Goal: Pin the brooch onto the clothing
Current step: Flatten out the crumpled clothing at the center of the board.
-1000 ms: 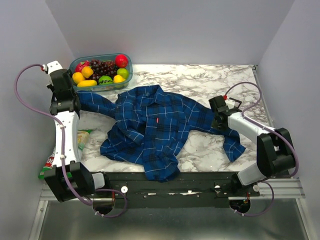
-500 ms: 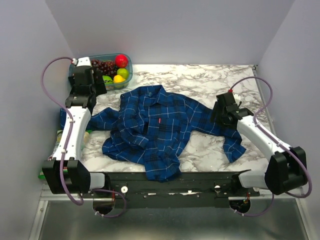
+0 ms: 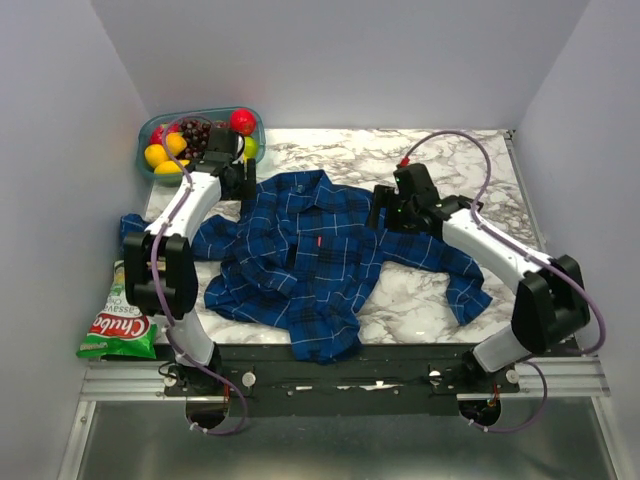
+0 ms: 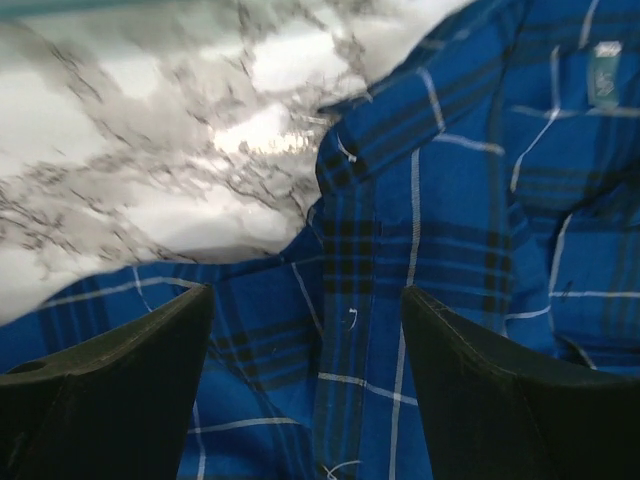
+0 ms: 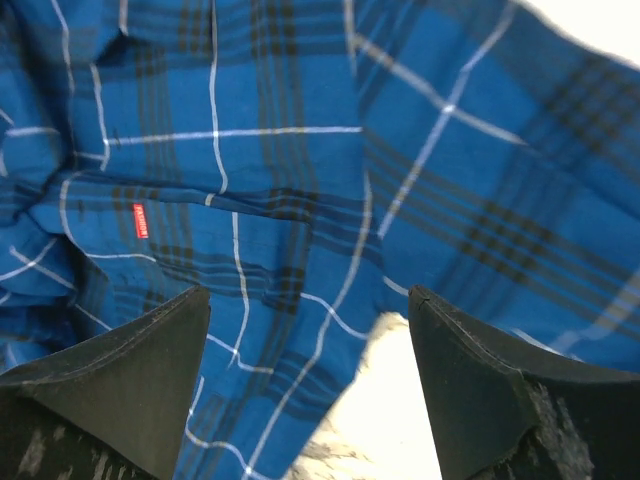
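The shoulder seam's fold (image 3: 247,217) (image 4: 338,272) comes between my left gripper's open fingers next, after the gripper lowers well down toward the cloth, moving toward the collar.
The clothing (image 3: 310,250), a blue plaid shirt, lies spread and rumpled across the marble table with its collar toward the back. My left gripper (image 3: 243,183) hovers open over the shirt's left shoulder; in the left wrist view its gripper (image 4: 305,340) has plaid cloth (image 4: 430,250) below and nothing between the fingers. My right gripper (image 3: 382,213) hangs open above the shirt's right side, and in the right wrist view its gripper (image 5: 310,340) straddles a fabric edge (image 5: 330,250). A small red label (image 5: 140,222) sits on the chest. The brooch is out of view.
A teal tub (image 3: 258,140) of fruit stands at the back left, just behind my left gripper. A chip bag (image 3: 115,325) lies at the near left edge. Bare marble table (image 3: 430,160) shows at the back right. Grey walls close in on three sides.
Both grippers were shut at the shirt's sleeves and have opened. Both arms swung inward over the shirt body, the left sleeve shifted, and the chip bag now shows.
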{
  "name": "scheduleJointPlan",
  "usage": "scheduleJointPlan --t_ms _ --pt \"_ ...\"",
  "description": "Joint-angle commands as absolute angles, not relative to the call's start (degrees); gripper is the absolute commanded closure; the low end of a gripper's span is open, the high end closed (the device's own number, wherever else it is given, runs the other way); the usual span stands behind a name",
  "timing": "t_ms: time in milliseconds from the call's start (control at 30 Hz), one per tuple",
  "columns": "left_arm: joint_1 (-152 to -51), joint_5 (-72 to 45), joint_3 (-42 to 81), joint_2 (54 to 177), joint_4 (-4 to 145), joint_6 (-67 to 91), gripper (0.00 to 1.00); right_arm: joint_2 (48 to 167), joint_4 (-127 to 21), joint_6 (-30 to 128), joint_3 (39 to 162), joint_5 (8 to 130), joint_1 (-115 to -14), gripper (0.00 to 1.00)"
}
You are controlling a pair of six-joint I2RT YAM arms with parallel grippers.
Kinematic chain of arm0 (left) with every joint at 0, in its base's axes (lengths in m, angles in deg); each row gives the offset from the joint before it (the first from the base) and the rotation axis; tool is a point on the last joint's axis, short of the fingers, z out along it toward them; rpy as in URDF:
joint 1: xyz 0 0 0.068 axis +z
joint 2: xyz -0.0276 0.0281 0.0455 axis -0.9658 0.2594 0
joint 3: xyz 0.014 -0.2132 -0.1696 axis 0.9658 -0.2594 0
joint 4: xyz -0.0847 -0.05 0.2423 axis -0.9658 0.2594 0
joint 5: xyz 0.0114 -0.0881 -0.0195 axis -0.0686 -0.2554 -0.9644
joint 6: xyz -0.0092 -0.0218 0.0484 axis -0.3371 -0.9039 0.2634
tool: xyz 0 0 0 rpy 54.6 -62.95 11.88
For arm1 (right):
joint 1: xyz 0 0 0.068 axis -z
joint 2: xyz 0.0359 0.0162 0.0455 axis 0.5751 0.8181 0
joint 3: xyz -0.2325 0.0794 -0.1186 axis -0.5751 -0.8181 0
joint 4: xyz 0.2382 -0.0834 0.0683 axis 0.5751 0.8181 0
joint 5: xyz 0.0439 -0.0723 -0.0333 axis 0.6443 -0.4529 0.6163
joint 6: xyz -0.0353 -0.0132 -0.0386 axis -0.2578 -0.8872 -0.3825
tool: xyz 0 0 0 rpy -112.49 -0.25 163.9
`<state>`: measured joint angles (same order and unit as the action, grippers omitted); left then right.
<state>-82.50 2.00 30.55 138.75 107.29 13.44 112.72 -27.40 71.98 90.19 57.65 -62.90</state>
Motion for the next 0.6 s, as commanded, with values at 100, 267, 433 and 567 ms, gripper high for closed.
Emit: scheduleJointPlan --t_ms 100,267,433,567 --pt "-83.3 -5.2 34.2 146.7 109.4 12.6 0.20 125.5 -32.0 72.6 95.2 68.7 -61.6 0.13" --pt "-83.6 -10.1 36.7 152.5 109.9 11.8 0.46 130.4 -32.6 73.6 94.6 69.4 -58.8 0.14" --pt "-83.7 -15.7 40.4 158.2 109.4 10.5 0.82 132.9 -32.7 74.4 94.3 69.6 -54.9 0.14" --pt "-83.8 -16.2 43.7 160.7 108.6 9.5 0.96 135.2 -32.4 74.4 96.5 70.7 -52.1 0.14"
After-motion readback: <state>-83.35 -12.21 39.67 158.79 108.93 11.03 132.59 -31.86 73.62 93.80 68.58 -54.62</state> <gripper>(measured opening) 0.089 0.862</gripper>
